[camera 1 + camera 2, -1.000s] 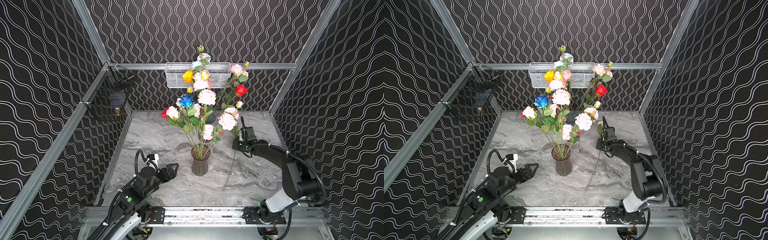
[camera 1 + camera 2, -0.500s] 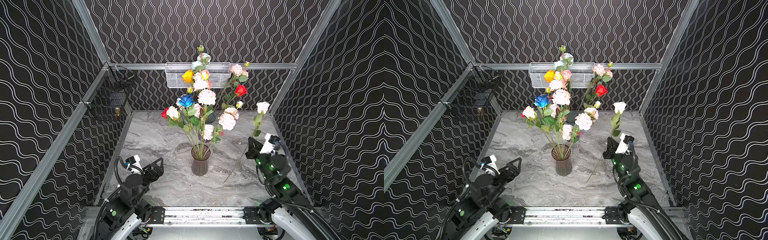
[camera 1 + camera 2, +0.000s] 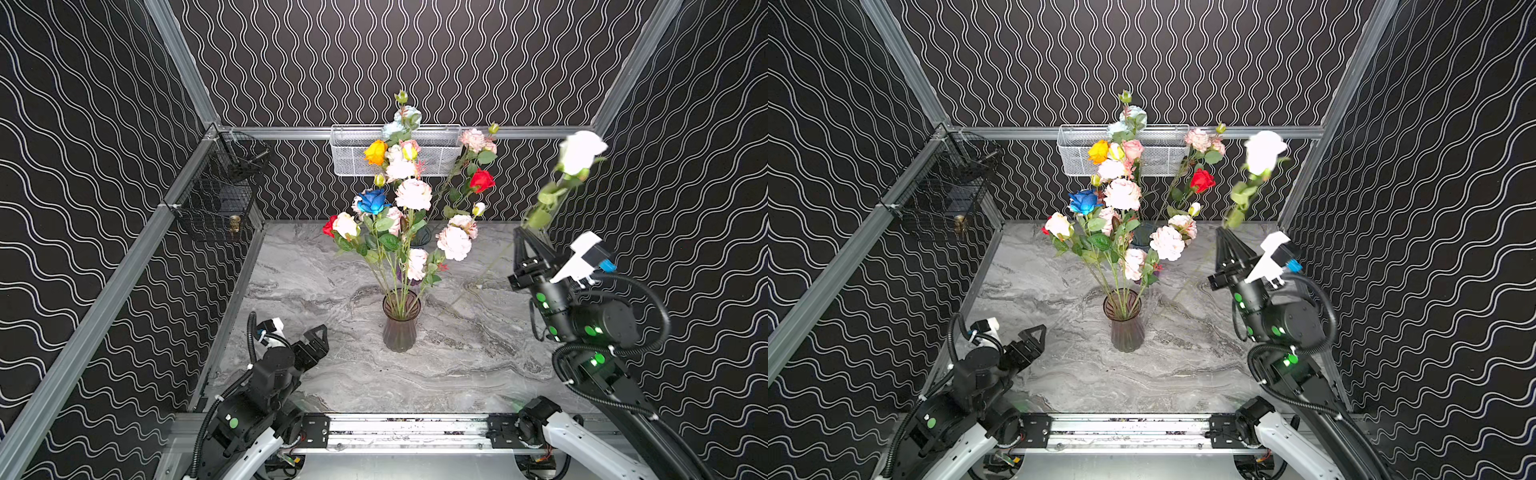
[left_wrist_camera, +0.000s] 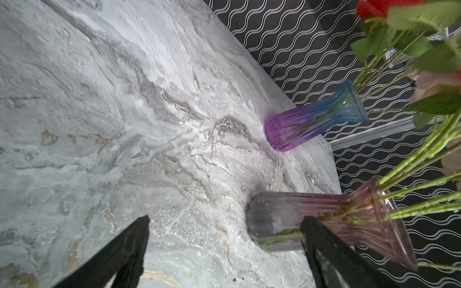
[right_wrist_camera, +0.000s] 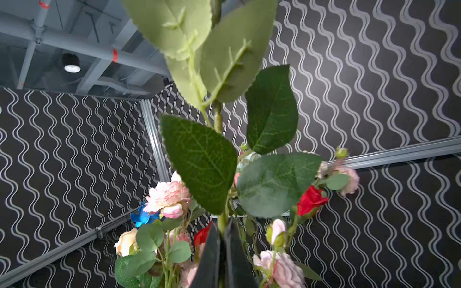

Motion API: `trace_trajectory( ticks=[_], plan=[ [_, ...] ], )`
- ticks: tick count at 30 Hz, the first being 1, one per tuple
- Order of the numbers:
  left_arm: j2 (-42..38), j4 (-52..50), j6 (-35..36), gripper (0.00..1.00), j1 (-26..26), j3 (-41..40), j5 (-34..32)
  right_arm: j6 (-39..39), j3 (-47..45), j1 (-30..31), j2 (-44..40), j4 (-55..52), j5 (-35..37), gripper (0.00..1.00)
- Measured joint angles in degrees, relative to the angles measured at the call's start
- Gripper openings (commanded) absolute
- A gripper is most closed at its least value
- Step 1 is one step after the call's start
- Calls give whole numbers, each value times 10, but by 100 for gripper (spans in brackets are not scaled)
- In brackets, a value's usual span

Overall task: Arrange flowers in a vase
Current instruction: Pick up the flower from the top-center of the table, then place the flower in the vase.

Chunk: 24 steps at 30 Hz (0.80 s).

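The right gripper swings over the ribbed vase's opening (image 3: 401,303) next, lower and toward my left gripper, then goes down and releases the white rose's green stem inside.
A ribbed smoky-pink vase (image 3: 401,322) (image 3: 1127,322) stands mid-table with several flowers (image 3: 411,195) in it: pink, white, blue, red and yellow blooms. To the vase's right, my right gripper (image 3: 521,232) (image 3: 1222,232) is raised and shut on the green stem of a white rose (image 3: 579,151) (image 3: 1264,151), whose bloom stands high by the right wall. In the right wrist view, the right gripper (image 5: 222,230) pinches the stem below its leaves (image 5: 202,162). My left gripper (image 3: 318,334) (image 3: 1034,334) (image 4: 225,219) hangs open and empty left of the vase (image 4: 324,219).
A second vase (image 4: 316,119), blue over purple, stands behind the first and also holds stems. A white mesh basket (image 3: 353,153) hangs on the back wall. A black wire basket (image 3: 216,199) hangs on the left wall. Patterned walls close in three sides.
The right arm has lifted the white rose off the back right of the table, up and toward the front right. The left arm has drawn back a little, still open.
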Motion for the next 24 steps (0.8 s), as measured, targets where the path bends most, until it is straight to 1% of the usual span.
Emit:
trace_trajectory(
  ticks=[5, 10, 13, 17, 20, 24],
  plan=[
    [-12, 3, -6, 98, 0, -5, 15, -18, 62, 47, 52, 7, -26, 2],
    [-22, 3, -6, 98, 0, -4, 17, -41, 119, 91, 113, 12, -27, 2],
    [-28, 3, -6, 98, 0, -4, 17, -59, 137, 113, 153, 13, -23, 2],
    [-32, 4, -6, 98, 0, -2, 12, -103, 139, 150, 190, 14, -15, 2],
    [-33, 4, -4, 98, 0, 1, 8, -128, 131, 165, 205, 18, -7, 3],
    [-36, 4, -2, 98, 0, 4, 3, -141, 99, 185, 212, 30, 9, 5]
  ],
)
